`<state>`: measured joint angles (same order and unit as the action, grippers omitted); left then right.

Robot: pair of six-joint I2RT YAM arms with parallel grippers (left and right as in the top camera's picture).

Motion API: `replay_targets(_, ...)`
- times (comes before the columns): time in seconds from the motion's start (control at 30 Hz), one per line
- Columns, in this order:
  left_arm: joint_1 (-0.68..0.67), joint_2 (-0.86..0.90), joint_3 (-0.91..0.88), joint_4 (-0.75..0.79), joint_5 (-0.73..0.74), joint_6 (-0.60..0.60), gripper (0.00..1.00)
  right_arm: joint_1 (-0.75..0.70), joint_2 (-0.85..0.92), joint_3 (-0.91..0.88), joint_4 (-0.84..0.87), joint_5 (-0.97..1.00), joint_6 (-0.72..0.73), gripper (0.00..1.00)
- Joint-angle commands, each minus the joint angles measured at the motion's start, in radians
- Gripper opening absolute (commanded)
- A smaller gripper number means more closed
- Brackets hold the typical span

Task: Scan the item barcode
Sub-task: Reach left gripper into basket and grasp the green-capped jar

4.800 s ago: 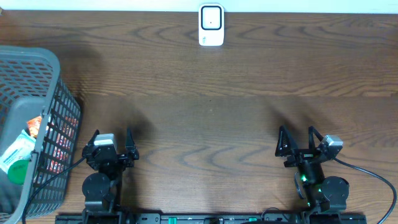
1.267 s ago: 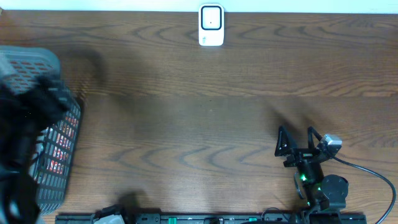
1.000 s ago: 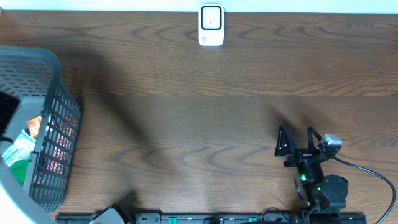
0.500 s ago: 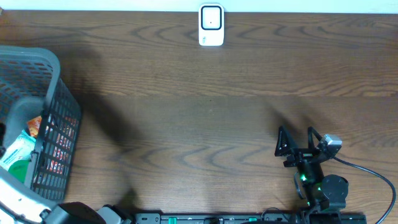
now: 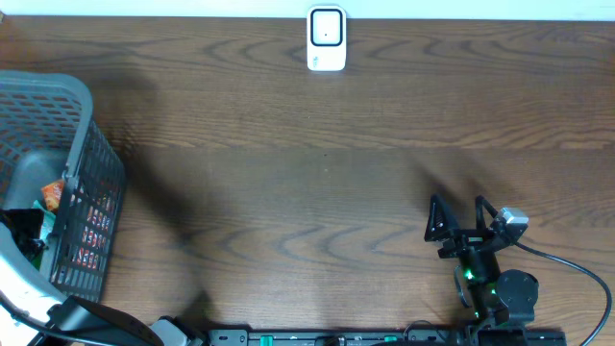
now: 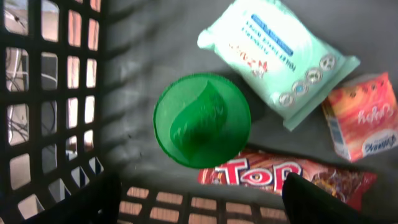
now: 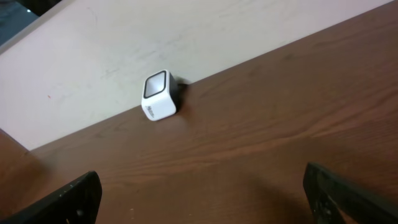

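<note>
My left gripper has room for its fingers on the empty basket bottom beside the lid, so it should lower and shift over the round green lid point(image 6: 202, 120), open fingers on both sides.
The white barcode scanner point(image 5: 327, 39) stands at the table's far edge, its dark window up; it also shows in the right wrist view point(image 7: 158, 96). The items lie in the grey basket point(image 5: 58, 115) at the left. The left wrist view shows a round green lid point(image 6: 202, 120), a mint wipes packet point(image 6: 280, 59), a small orange-red box point(image 6: 364, 121) and a red Top snack pack point(image 6: 286, 177). My left gripper point(image 6: 202, 205) hangs open inside the basket point(image 5: 24, 231), just above the green lid and the snack pack, holding nothing. My right gripper point(image 5: 459, 226) rests open and unladen near the front right.
The basket's mesh wall point(image 6: 50, 93) rises close on the left of my left gripper, and a further stretch of wall crosses below between the fingers. A black cable point(image 5: 567, 264) trails from the right arm's wrist camera. A pale wall point(image 7: 124, 37) runs behind the scanner.
My left arm has left its resting place at the front, swung over to the basket and come down inside it above the items. The right arm has not moved.
</note>
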<state>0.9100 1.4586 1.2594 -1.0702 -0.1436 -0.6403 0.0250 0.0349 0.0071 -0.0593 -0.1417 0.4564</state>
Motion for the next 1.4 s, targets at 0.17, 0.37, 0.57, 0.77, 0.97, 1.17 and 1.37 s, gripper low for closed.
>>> replay_targets(0.17, 0.006, 0.101, 0.0, 0.032, -0.049, -0.019, 0.84, 0.023, -0.001, -0.002, -0.003, 0.002, 0.007, 0.99)
replay_targets(0.37, 0.006, 0.211, 0.0, 0.061, -0.048, -0.01, 0.85, 0.023, -0.001, -0.002, -0.003, 0.002, 0.007, 0.99)
replay_targets(0.57, 0.006, 0.258, 0.0, 0.075, -0.049, -0.008, 0.88, 0.023, -0.001, -0.002, -0.003, 0.002, 0.007, 0.99)
replay_targets(0.77, 0.006, 0.26, -0.001, 0.097, -0.057, -0.008, 0.91, 0.023, -0.001, -0.002, -0.003, 0.002, 0.007, 0.99)
replay_targets(0.97, 0.014, 0.261, -0.019, 0.128, -0.06, -0.008, 0.92, 0.023, -0.001, -0.002, -0.003, 0.002, 0.007, 0.99)
replay_targets(1.17, 0.017, 0.262, -0.073, 0.171, -0.059, -0.005, 0.93, 0.023, -0.001, -0.002, -0.003, 0.002, 0.007, 0.99)
replay_targets(1.37, 0.017, 0.262, -0.112, 0.215, -0.06, -0.004, 0.93, 0.023, -0.001, -0.002, -0.003, 0.002, 0.007, 0.99)
